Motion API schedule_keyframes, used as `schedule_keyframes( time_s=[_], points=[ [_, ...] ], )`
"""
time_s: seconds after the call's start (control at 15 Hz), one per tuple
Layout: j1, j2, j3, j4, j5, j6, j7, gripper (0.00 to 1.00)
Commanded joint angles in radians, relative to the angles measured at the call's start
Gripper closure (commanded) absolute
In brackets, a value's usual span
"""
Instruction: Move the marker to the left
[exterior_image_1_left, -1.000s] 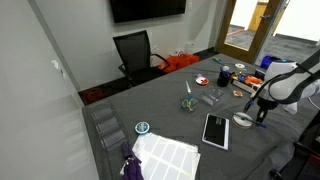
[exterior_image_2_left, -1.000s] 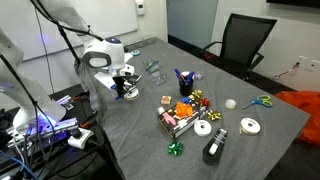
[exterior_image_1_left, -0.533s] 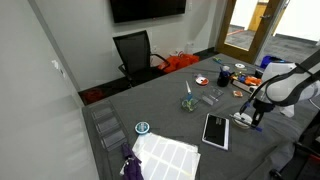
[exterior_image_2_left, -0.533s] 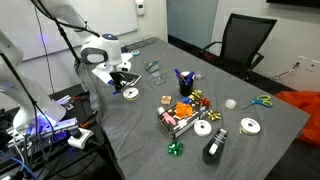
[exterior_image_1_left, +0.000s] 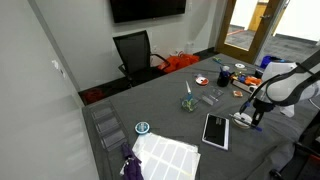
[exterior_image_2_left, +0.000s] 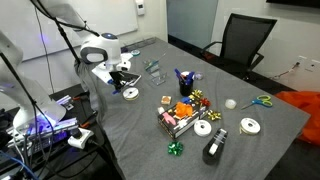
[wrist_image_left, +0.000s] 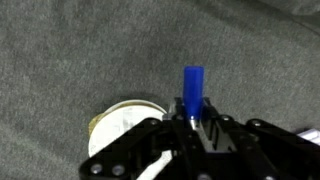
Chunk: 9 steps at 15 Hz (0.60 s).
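The marker goes toward the right in the wrist view next, then comes down to bare tabletop past the black tablet, and my gripper releases it.
In the wrist view my gripper (wrist_image_left: 190, 118) is shut on the marker (wrist_image_left: 192, 88), a slim blue stick that stands out from between the fingers, above the grey tabletop. A white tape roll (wrist_image_left: 120, 125) lies just beside the fingers. In both exterior views the gripper (exterior_image_1_left: 254, 116) (exterior_image_2_left: 118, 82) hangs low over the table edge next to the white tape roll (exterior_image_1_left: 243, 120) (exterior_image_2_left: 130, 94). The marker can be seen there, held crosswise in the fingers.
A flat black tablet (exterior_image_1_left: 215, 130) lies near the gripper. Scissors, tape rolls, bows and a small bin (exterior_image_2_left: 180, 115) crowd the middle of the table. A black chair (exterior_image_1_left: 135, 52) stands at the far end. White sheets (exterior_image_1_left: 165, 155) lie near one corner.
Over the last second the gripper with the marker has moved a little away from the white tape roll, which now lies uncovered beside it. In the last half second nothing visibly moved.
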Motion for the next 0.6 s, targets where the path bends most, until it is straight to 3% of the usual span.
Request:
schedule_keyframes(
  time_s=[0.0,0.53],
  points=[
    [0.026,0.006,0.024,0.009,0.062,-0.017,0.003,0.95],
    [0.15,0.033,0.087,0.038,0.09,-0.01,0.162,0.95]
  ],
)
